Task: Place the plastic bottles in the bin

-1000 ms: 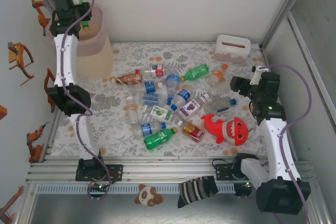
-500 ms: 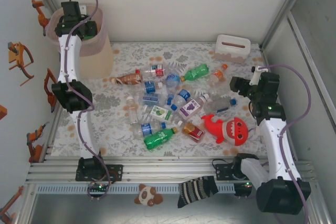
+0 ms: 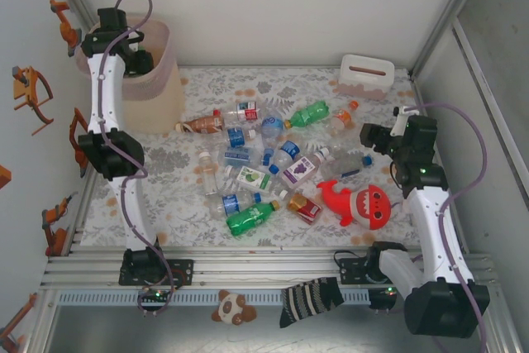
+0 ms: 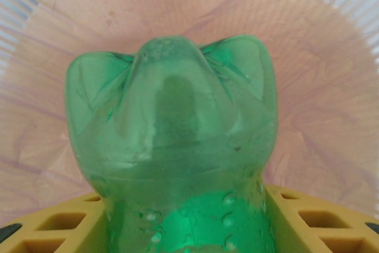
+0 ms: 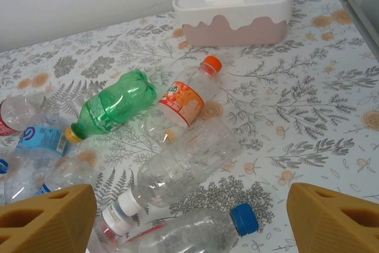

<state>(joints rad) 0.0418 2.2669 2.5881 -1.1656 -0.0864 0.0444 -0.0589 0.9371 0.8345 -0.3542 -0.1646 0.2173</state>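
Observation:
My left gripper holds the green bottle with its base inside the pink bin's rim. It needs to ease back within the pink bin's opening (image 3: 155,44) and let the bottle go over the bin's bottom.
My left gripper (image 3: 135,59) hangs inside the mouth of the pink bin (image 3: 165,42), shut on a green bottle (image 4: 172,134). The bottle's base points down at the bin's pink floor (image 4: 331,87), and the yellow fingers (image 4: 53,224) press on both sides of the bottle. Several plastic bottles (image 3: 252,167) lie scattered on the patterned cloth. My right gripper (image 3: 374,135) stands open above the pile's right end. Between its fingers (image 5: 47,217) lie a clear blue-capped bottle (image 5: 195,232) and a clear white-capped bottle (image 5: 177,167). Beyond them are an orange-labelled bottle (image 5: 183,102) and a green bottle (image 5: 112,108).
A white slotted box (image 3: 366,76) stands at the back right. A red shark plush (image 3: 359,204) lies in front of the right arm. A striped sock (image 3: 310,299) and a small teddy (image 3: 234,308) rest on the front rail. Walls close off both sides.
The left wrist has come down from above the bin's rim into its mouth, with the green bottle still in its jaws. The right arm has hardly moved.

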